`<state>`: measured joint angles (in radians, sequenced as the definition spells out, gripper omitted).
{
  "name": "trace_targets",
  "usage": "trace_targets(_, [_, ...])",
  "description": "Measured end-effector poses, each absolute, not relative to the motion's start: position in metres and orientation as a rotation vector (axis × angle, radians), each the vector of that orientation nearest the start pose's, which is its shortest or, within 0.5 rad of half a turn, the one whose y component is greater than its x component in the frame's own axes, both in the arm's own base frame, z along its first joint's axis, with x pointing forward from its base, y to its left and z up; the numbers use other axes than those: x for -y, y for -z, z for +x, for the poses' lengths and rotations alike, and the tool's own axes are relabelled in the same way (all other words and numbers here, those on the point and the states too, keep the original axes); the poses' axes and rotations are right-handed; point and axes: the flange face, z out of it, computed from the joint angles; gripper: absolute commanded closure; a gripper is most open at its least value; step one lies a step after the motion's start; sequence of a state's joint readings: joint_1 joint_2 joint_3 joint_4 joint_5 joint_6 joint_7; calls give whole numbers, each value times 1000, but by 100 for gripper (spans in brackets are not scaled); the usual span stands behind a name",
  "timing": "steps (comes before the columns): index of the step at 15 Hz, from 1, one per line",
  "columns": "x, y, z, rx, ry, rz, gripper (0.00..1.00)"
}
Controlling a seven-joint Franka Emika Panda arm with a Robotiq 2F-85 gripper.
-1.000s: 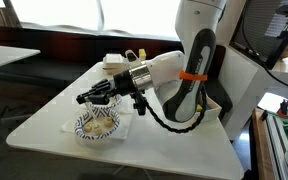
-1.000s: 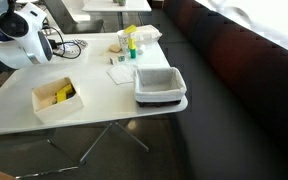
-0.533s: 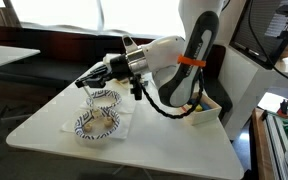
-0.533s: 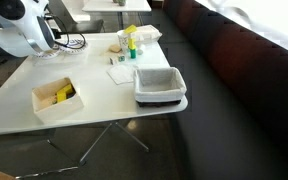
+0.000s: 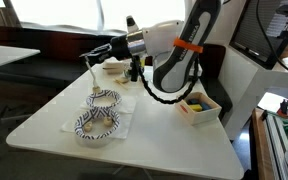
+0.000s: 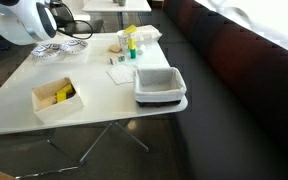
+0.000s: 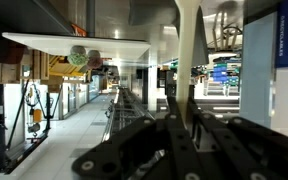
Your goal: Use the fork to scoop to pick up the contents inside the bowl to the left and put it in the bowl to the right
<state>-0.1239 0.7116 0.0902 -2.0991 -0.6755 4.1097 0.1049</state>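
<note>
My gripper is above the far bowl (image 5: 104,100), and the fork already points at that bowl. My gripper should go down next, tilt toward that bowl and let go of the fork's handle there.
Two blue-and-white patterned bowls stand on the white table. The near bowl (image 5: 97,127) holds a small pale beige heap, the contents (image 5: 98,120). The far bowl (image 5: 104,98) sits just behind it. My gripper (image 5: 97,53) hangs well above the bowls, pointing towards the neighbouring table, shut on the fork (image 5: 87,62). In the wrist view the fork's pale handle (image 7: 189,40) runs straight up from between the fingers of the gripper (image 7: 184,112). A pale beige piece of food is on the fork's tines. The bowls (image 6: 62,53) also show under the arm in an exterior view.
A white box (image 5: 200,106) with small yellow and blue objects stands by the arm's base. A lined dark basket (image 6: 160,85) sits at the table's edge. Blocks (image 6: 130,42) and napkins (image 6: 119,73) stand behind it.
The gripper has risen with the fork from down at the near bowl to high above both bowls, swinging towards the far side of the table.
</note>
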Motion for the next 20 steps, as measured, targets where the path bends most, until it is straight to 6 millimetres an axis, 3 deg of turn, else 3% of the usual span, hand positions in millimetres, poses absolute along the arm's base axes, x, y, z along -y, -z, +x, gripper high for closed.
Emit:
trace_targets(3, [-52,-228,579,668,1629,-2301,97])
trace_targets(7, [-56,-217,592,698,1522,-2417,97])
trace_targets(15, [-64,-217,628,734,1448,-2530,97])
trace_targets(16, [-63,-217,632,733,1457,-2527,89])
trace_targets(20, [-62,-216,634,732,1461,-2526,89])
